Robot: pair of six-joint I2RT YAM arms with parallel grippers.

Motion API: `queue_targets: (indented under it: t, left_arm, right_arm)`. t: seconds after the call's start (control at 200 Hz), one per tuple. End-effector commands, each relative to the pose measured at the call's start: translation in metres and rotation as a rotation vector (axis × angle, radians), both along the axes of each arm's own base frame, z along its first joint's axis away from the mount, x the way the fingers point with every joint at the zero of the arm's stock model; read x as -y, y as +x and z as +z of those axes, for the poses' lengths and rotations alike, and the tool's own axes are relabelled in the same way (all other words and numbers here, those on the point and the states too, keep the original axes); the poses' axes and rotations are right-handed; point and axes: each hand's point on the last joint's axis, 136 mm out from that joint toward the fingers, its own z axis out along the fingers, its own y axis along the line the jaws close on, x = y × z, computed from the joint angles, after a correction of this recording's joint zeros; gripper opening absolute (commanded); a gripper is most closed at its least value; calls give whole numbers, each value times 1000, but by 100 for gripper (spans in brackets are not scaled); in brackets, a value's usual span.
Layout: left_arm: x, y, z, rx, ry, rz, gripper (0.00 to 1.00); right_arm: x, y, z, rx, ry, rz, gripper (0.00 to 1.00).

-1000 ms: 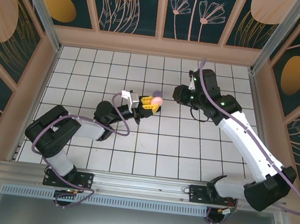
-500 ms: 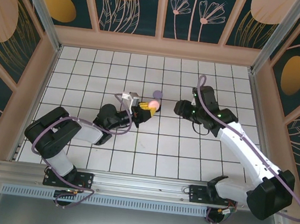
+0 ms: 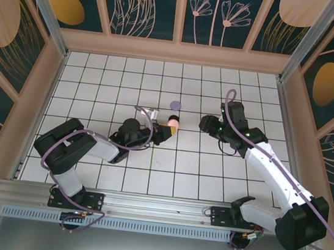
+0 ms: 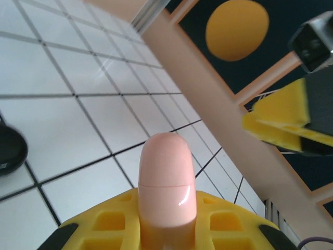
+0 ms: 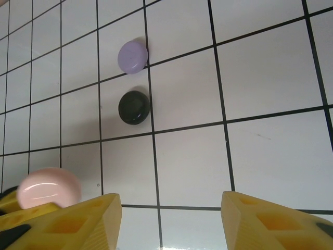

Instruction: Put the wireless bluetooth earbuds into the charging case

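Observation:
My left gripper will lower the pink case onto the tiles on the near side of the black case, then release it.
My left gripper is shut on a pink capsule-shaped charging case, whose lid is closed, with a seam across it. In the right wrist view the pink case shows at lower left. A lilac case and a black case lie closed on the white tiles just beyond. My right gripper is open to the right of the cases, holding nothing; one of its yellow fingers shows from the left wrist. The earbuds themselves are hidden.
The white grid table is fenced by a wooden frame with patterned panels behind. Bare tiles lie between my right gripper's fingers and on the near side of the cases.
My left gripper has carried the pink case toward the near side, away from the lilac case. My right gripper has drawn back slightly nearer and rightward.

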Motion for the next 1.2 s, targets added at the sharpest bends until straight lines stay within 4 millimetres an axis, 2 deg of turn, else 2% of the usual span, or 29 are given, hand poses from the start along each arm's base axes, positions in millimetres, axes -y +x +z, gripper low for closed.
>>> queue_targets:
  t: [0.0,0.24,0.43,0.551,0.651,0.751,0.946,1.056,1.196]
  left_arm:
    - [2,6,-13,-107,-16,44,0]
    - [3,11,-27,-166,-2,71,0]
    - [5,11,-50,-253,10,75,0]
    - [9,11,-61,-291,18,68,4]
    - [11,12,-68,-317,24,68,11]
    - [11,14,-81,-353,50,80,12]
    - [10,14,-94,-402,53,99,25]
    - [3,15,-99,-418,66,137,36]
    - [-2,13,-102,-429,92,155,62]
  right_arm:
    - [0,5,10,42,28,0,54]
    - [4,7,12,50,27,2,54]
    - [6,9,14,57,30,1,54]
    - [6,10,16,59,30,0,54]
    - [7,10,18,64,31,0,54]
    - [8,10,20,67,29,-2,54]
    - [9,9,28,80,31,-4,54]
    - [9,9,32,88,33,-4,54]
    - [10,9,37,98,37,-6,55]
